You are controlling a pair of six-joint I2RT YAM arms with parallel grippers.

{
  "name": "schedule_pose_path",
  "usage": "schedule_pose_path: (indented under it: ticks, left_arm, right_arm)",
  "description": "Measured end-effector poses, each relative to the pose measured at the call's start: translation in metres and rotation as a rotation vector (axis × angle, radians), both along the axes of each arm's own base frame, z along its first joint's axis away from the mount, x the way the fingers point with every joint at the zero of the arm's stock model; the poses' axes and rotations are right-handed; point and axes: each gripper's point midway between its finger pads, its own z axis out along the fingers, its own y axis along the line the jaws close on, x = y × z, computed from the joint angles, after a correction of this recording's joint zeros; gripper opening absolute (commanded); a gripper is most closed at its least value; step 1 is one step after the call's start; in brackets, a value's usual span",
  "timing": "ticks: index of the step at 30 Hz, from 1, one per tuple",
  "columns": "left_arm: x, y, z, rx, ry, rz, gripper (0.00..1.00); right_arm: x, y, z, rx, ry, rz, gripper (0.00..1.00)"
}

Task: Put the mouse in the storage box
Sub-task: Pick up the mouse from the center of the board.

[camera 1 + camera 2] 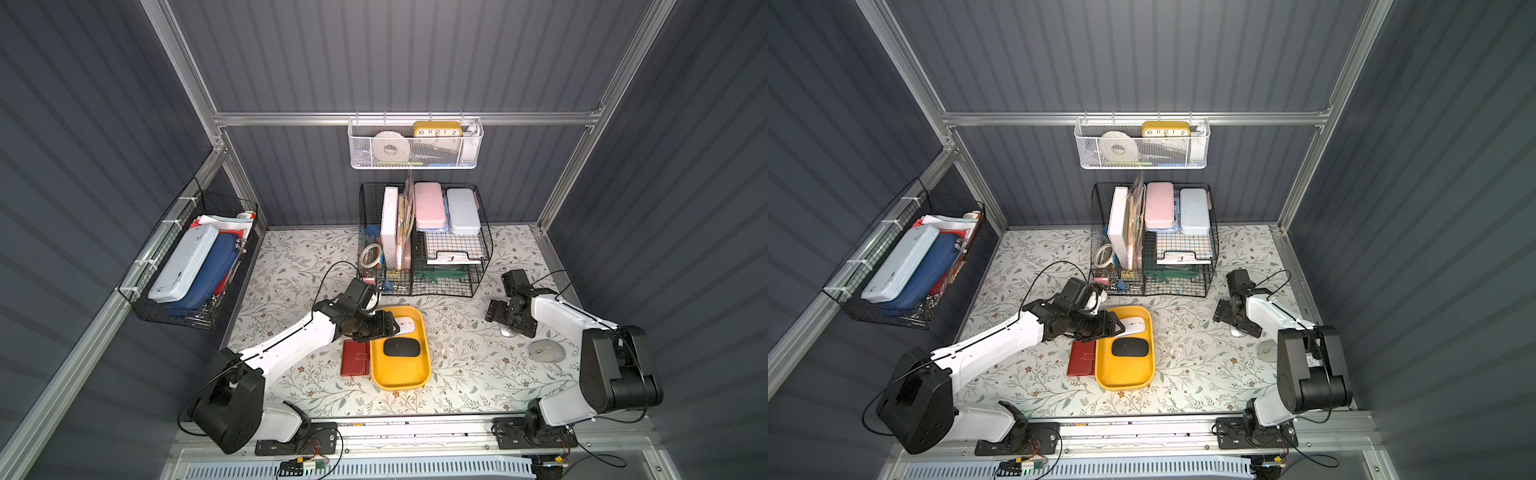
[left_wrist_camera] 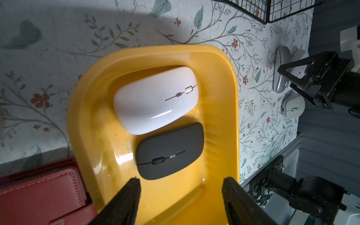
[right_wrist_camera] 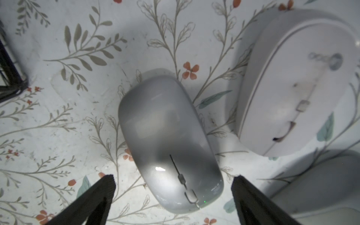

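I should next lower my right gripper outward onto the silver mouse's middle [image 3: 170, 143] below and close there, because its fingers are on either side of only the mouse's button end.
The yellow storage box [image 1: 401, 374] [image 1: 1125, 378] [image 2: 220, 58] lies on the floral table between the arms. A white mouse [image 1: 405, 325] [image 2: 155, 99] and a black mouse [image 1: 400, 347] [image 2: 169, 151] lie side by side inside it. My left gripper [image 1: 392, 326] [image 2: 181, 181] hovers over the box's far end, open, with nothing between its fingers. My right gripper [image 1: 509, 322] [image 3: 173, 180] is open and low over a silver mouse [image 1: 508, 331] [image 3: 167, 140] on the table. Its jaws stand either side of the button end, apart from it. A bigger white mouse [image 1: 546, 351] [image 3: 296, 83] lies beside it.
A red wallet [image 1: 355, 358] lies against the box's left side. The black wire organiser [image 1: 424, 241] stands behind the box. A black wire basket [image 1: 187, 266] hangs on the left wall and a white mesh basket [image 1: 415, 143] on the back rail. Another pale mouse [image 3: 321, 183] lies close by.
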Motion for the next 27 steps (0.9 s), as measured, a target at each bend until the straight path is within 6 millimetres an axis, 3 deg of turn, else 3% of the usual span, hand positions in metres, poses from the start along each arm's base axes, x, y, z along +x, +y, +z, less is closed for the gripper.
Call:
schedule_pose_path:
  ticks: [4, 15, 20, 22, 27]
  left_arm:
    - [0.000, 0.000, 0.000, 0.001, -0.002, -0.003, 0.72]
    - [0.000, 0.000, 0.000, 0.001, -0.005, -0.005, 0.73]
    - [0.000, 0.000, 0.000, 0.000, -0.005, -0.005, 0.73]
    - [0.000, 0.000, 0.000, 0.000, -0.006, -0.005, 0.73]
    - [0.000, 0.000, 0.000, 0.000, -0.006, -0.005, 0.73]
  right_arm:
    - [0.008, -0.002, 0.005, 0.000, -0.014, 0.008, 0.99]
    - [0.007, 0.000, -0.022, 0.057, 0.080, 0.031, 0.99]
    - [0.018, 0.005, -0.022, 0.090, 0.070, 0.044, 0.99]
    - [0.019, 0.006, -0.021, 0.098, 0.067, 0.049, 0.95]
    - [0.022, 0.008, -0.022, 0.106, 0.073, 0.055, 0.72]
